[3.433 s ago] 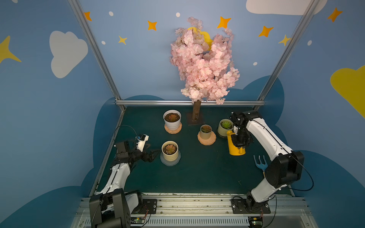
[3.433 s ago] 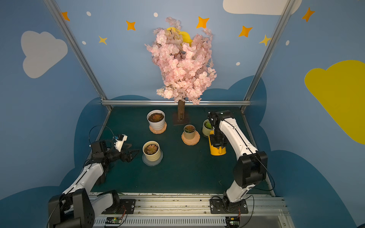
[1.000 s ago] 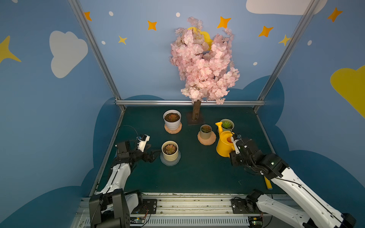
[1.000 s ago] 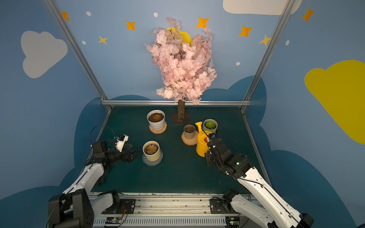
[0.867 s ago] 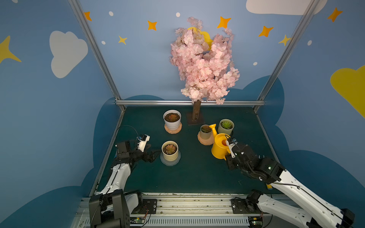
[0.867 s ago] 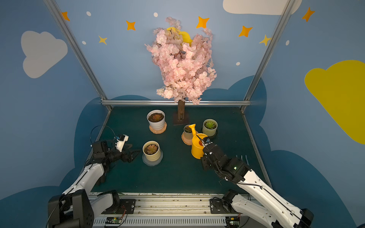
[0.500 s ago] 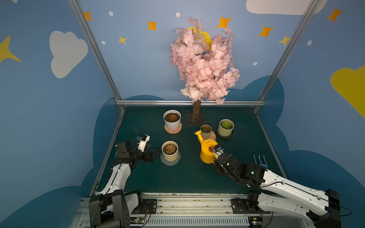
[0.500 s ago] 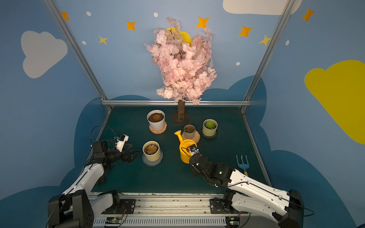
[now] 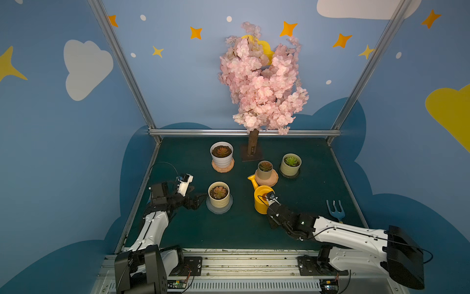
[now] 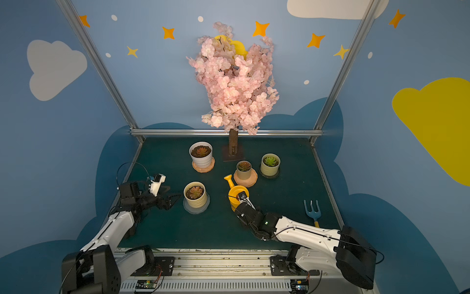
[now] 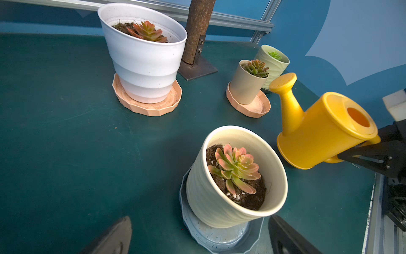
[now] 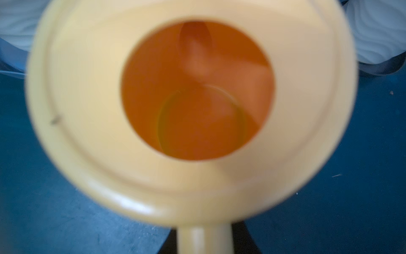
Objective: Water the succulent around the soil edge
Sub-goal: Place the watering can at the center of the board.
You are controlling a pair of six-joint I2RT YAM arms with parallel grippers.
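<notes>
The bare mat beside the cream pot is below my gripper, so my right gripper will next go down, set the can (image 9: 262,203) level on that spot and let go of the handle.
A pink-green succulent (image 11: 236,168) grows in dark soil in a ribbed cream pot (image 9: 218,201) on a grey-blue saucer (image 10: 195,208), front left of the mat. My left gripper (image 9: 195,194) (image 10: 171,194) (image 11: 201,238) stands open just left of the pot, one finger on each side of the saucer, touching nothing. My right gripper (image 9: 270,202) (image 10: 241,201) (image 12: 204,242) is shut on the handle of a yellow watering can (image 9: 262,203) (image 10: 235,194) (image 11: 318,134) (image 12: 87,132). The can hangs tilted to the right of the pot, apart from it, with its spout (image 11: 285,88) raised.
At the back stand a white pot (image 9: 221,159) on a peach saucer, a small beige pot (image 9: 264,174) on a peach saucer, a pale green pot (image 9: 290,169), and the trunk (image 9: 252,146) of a pink blossom tree. A blue hand fork (image 9: 336,210) lies front right.
My right arm has carried the watering can left and forward, from beside the pale green pot to just right of the cream pot. The left arm has stayed put.
</notes>
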